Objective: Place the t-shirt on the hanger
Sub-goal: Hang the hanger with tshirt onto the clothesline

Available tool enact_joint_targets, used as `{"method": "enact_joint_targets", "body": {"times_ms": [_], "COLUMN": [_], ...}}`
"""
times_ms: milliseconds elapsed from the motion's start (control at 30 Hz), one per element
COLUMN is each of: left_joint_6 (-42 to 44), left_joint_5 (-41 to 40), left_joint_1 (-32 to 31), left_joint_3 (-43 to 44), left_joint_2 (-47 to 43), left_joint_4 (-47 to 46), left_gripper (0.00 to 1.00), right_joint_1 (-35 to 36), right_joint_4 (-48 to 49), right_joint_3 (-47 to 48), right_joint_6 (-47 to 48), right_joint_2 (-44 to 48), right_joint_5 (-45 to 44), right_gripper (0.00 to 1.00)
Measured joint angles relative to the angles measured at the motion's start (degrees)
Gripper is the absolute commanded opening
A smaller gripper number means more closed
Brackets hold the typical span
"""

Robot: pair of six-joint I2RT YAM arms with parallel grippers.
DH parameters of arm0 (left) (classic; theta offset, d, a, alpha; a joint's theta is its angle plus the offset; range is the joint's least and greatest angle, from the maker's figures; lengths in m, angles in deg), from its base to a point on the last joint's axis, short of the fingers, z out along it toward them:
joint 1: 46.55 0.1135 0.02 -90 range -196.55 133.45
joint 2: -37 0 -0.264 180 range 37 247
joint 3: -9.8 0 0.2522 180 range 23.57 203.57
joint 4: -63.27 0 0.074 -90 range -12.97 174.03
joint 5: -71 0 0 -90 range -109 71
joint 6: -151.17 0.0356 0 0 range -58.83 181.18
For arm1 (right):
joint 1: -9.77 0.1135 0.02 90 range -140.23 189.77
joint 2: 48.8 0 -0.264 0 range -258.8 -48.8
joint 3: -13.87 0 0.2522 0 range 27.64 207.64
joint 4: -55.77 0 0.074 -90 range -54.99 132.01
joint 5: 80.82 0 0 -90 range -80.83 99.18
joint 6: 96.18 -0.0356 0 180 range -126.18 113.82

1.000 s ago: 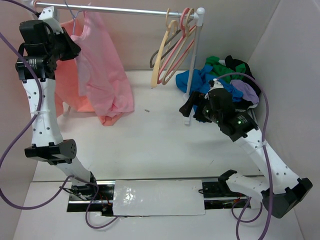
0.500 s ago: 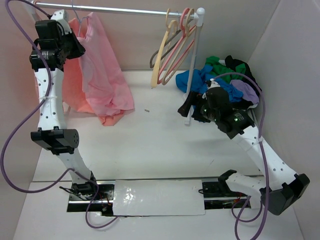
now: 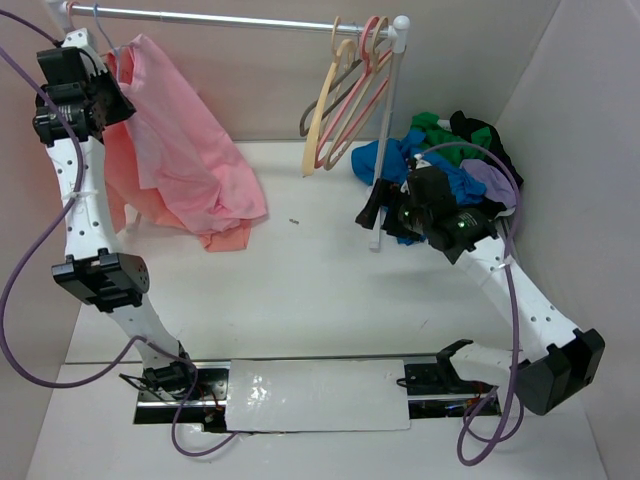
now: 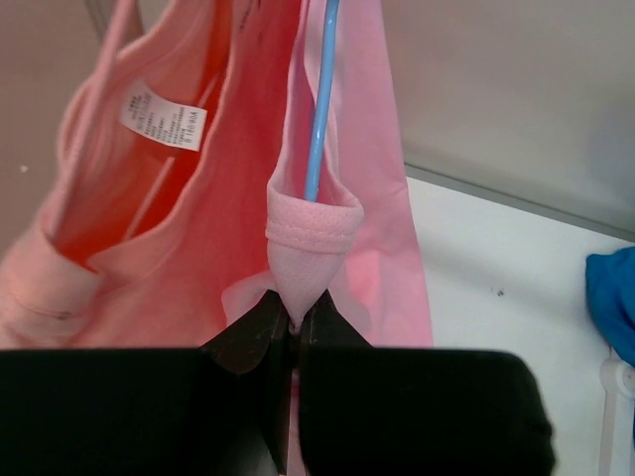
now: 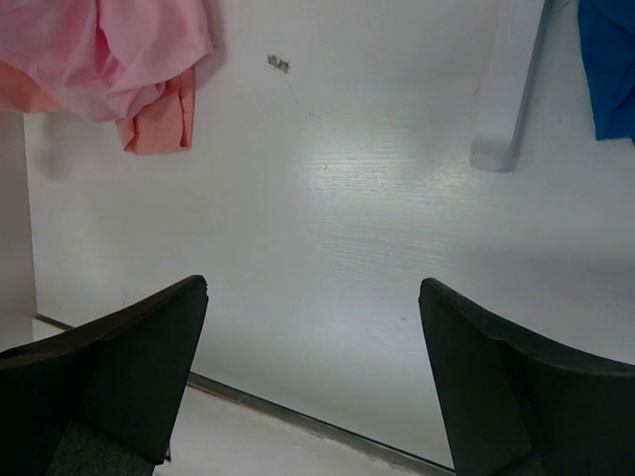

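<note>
I will move my left gripper sideways toward the end of the bar by the salmon-orange shirt and let go of the pink t-shirt's collar, because the blue hanger already hooks over the bar.
The pink t-shirt (image 3: 190, 150) hangs at the left end of the rail and trails onto the table. The thin blue wire hanger (image 3: 100, 22) hooks over the rail; in the left wrist view its wire (image 4: 319, 99) runs down into a folded pink hem or collar loop of the t-shirt (image 4: 313, 223). My left gripper (image 3: 105, 95) is raised beside the shirt and shut on that pink fold (image 4: 295, 319). My right gripper (image 3: 375, 212) is open and empty, low over the table by the rack post; its fingers frame bare table (image 5: 314, 288).
A paler salmon-orange shirt (image 3: 125, 195) with a white label (image 4: 164, 114) hangs behind the pink one. The rail (image 3: 250, 20) and its white post (image 3: 388, 130) carry cream and pink hangers (image 3: 345, 90). Blue and green garments (image 3: 445, 150) are piled at the right. The post's foot (image 5: 506, 119) is near my right gripper.
My left gripper has moved left along the rail, pulling the top of the pink t-shirt left with it. The right arm has shifted only slightly.
</note>
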Motion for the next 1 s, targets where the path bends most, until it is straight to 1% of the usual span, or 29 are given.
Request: {"method": "enact_joint_targets", "body": {"times_ms": [167,367,567,1000], "left_joint_6": [0.04,-0.04,-0.35,-1.66], "left_joint_5": [-0.35,0.26,0.55,0.74], "left_joint_1": [1.60,3.19,5.20,6.05], "left_joint_3": [-0.04,0.37,0.66,0.74], "left_joint_2": [0.79,2.93,3.13,3.13], "left_joint_4": [-0.85,-2.93,-3.52,-3.54], "left_gripper": [0.00,0.00,0.00,0.00], "right_joint_1": [-1.86,-3.91,-6.58,-7.21], "right_joint_4": [0.28,0.35,1.22,1.49], "right_joint_3": [1.51,2.64,3.10,3.10], "right_joint_6": [0.74,1.18,1.18,1.66], "right_joint_2": [-2.62,-3.32,-3.69,-3.78], "right_joint_5": [2.29,4.35,7.13,8.74], "right_gripper": [0.94,0.94,0.94,0.95]}}
